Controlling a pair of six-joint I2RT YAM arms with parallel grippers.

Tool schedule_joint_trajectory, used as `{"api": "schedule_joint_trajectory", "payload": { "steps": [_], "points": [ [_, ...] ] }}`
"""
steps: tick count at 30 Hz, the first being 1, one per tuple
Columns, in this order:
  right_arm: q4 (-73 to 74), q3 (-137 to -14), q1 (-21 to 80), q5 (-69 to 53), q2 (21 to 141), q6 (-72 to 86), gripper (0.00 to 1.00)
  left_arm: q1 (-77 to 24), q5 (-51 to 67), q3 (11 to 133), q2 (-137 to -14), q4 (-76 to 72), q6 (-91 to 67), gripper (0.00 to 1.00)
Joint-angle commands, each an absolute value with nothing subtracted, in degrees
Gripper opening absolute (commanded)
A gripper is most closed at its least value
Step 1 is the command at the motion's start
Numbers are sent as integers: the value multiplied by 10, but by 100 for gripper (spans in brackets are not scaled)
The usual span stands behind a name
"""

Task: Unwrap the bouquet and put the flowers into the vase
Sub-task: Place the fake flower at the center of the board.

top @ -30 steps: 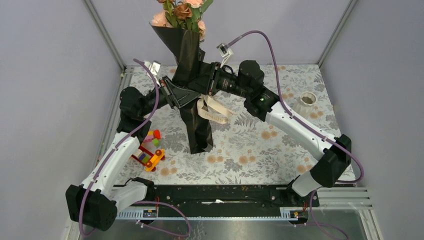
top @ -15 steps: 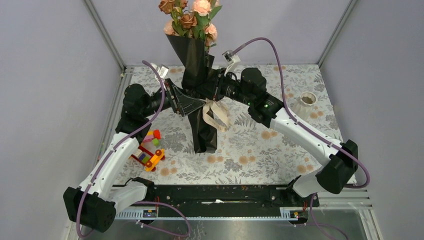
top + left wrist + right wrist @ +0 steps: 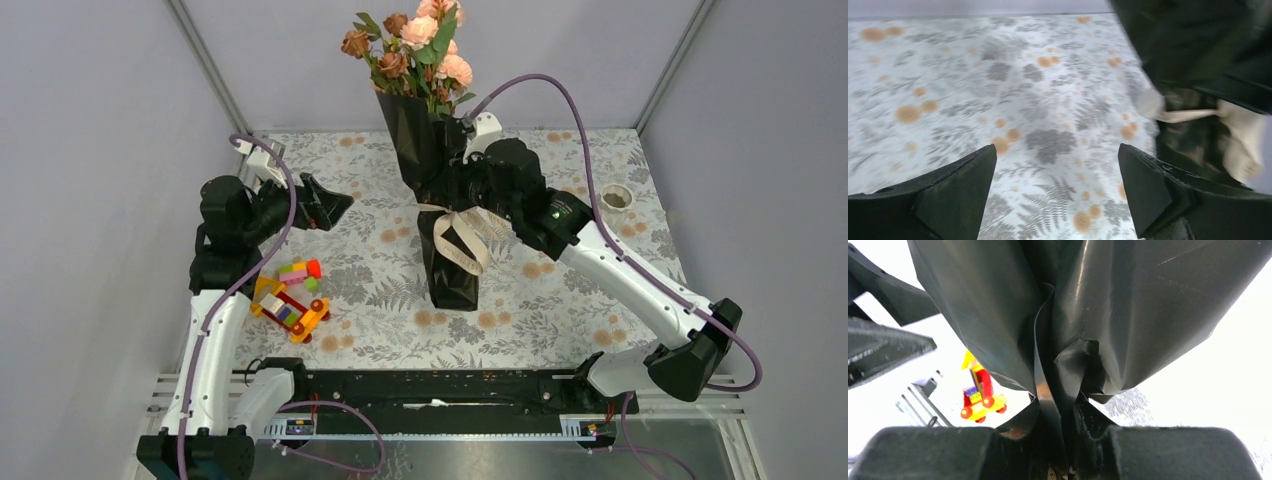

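My right gripper should next move down toward the toy-block car and let go of the bouquet's middle, because clear tablecloth is below my gripper, to its left in the top view.
The bouquet [image 3: 432, 165] hangs upright over the table's middle, a black paper cone with a cream ribbon [image 3: 462, 240] at its waist. The flowers [image 3: 415, 45], peach-pink and brownish blooms with green leaves, stick out of its mouth at the top. My right gripper [image 3: 455, 187] is shut on the bouquet's waist; in the right wrist view its jaws [image 3: 1060, 410] pinch folds of the black paper [image 3: 1128, 305]. My left gripper [image 3: 335, 205] stands open to the left, apart from the bouquet and holding nothing [image 3: 1057, 150]. The white vase [image 3: 616, 197] stands at the far right.
A colourful toy-block car [image 3: 290, 305] lies on the floral tablecloth [image 3: 560, 330] near the left arm and also shows in the right wrist view [image 3: 979, 392]. Grey walls close in the left, right and back sides. The black rail [image 3: 430, 390] runs along the near edge.
My left gripper opened, let go of the black paper and drew back to the left. The right arm carried the bouquet to the right, and it now stands more upright.
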State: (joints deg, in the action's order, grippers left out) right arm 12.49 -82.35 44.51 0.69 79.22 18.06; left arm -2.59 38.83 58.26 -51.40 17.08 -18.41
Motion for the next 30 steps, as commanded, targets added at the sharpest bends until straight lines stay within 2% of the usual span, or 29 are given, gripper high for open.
{"api": "schedule_joint_trajectory", "payload": {
  "steps": [1, 7, 14, 25, 30],
  "points": [
    [221, -873, 478, 93, 781, 170, 0, -1, 255, 588, -500, 240, -110, 99],
    [199, -832, 506, 102, 827, 225, 0, -1, 100, 556, -484, 239, -88, 99],
    [134, -851, 536, 123, 935, 224, 0, -1, 53, 485, -461, 197, -91, 99],
    [128, -1004, 542, 84, 1166, 201, 0, -16, -24, 458, -442, 192, -65, 99],
    [181, -1087, 542, 87, 1248, 177, 0, -25, -27, 454, -443, 187, -63, 99]
  ]
}}
